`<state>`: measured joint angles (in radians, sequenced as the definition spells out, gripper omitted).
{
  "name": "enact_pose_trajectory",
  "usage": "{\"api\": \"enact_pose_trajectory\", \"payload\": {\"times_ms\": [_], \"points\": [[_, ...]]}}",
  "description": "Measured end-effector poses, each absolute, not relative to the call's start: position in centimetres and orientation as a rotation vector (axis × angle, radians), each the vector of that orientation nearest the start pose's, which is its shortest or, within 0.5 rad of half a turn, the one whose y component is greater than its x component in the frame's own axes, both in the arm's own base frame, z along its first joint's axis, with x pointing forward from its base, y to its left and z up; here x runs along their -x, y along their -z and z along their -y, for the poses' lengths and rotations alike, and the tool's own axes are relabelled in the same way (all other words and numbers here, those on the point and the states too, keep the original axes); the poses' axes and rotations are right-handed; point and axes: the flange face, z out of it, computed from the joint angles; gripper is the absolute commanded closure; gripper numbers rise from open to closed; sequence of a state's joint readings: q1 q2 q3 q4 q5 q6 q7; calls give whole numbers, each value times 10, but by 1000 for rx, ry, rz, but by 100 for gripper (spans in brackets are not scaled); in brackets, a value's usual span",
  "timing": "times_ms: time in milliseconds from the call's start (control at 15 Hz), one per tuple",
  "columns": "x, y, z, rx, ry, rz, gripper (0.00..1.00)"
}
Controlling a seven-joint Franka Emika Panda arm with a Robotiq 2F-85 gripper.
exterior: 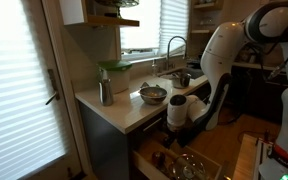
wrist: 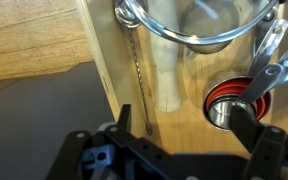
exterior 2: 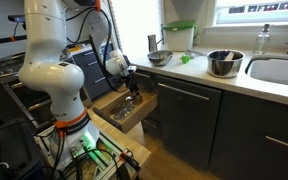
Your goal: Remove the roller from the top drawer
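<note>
The gripper moves down onto the roller's near end (wrist: 167, 92) below it on the drawer's bottom next, because the glass bowl (wrist: 199, 25) covers the roller's far end.
The top drawer (wrist: 104, 60) is pulled open, with a pale wood inside; it shows in both exterior views (exterior: 206, 158) (exterior 2: 112, 112). In the wrist view the roller (wrist: 170, 90), a pale tan wooden piece, lies on the drawer floor, its far end under a clear glass bowl (wrist: 199, 25). My gripper (wrist: 184, 125) is open and empty just above the drawer, with the roller's near end between the two fingers. The gripper also shows over the drawer in both exterior views (exterior: 178, 122) (exterior 2: 132, 88). The roller is too small to make out there.
In the drawer a red-rimmed metal cup (wrist: 224, 106) and metal measuring spoons (wrist: 274, 68) lie beside the roller, and a thin metal bar spoon (wrist: 136, 75) on its other side. A steel bowl and a steel pot stand on the counter near the sink (exterior 2: 279, 70).
</note>
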<state>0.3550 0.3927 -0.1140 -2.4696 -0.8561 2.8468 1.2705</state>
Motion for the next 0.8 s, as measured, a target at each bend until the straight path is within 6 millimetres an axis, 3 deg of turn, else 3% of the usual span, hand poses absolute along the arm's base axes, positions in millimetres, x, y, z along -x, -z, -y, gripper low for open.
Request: {"api": "enact_pose_trajectory", "payload": {"times_ms": [200, 533, 667, 800], "points": [[-430, -127, -143, 3370, 264, -296, 0], [-432, -86, -135, 3429, 149, -195, 0], [-434, -71, -132, 3442, 115, -171, 9], [-435, -61, -130, 3450, 92, -149, 11]]}}
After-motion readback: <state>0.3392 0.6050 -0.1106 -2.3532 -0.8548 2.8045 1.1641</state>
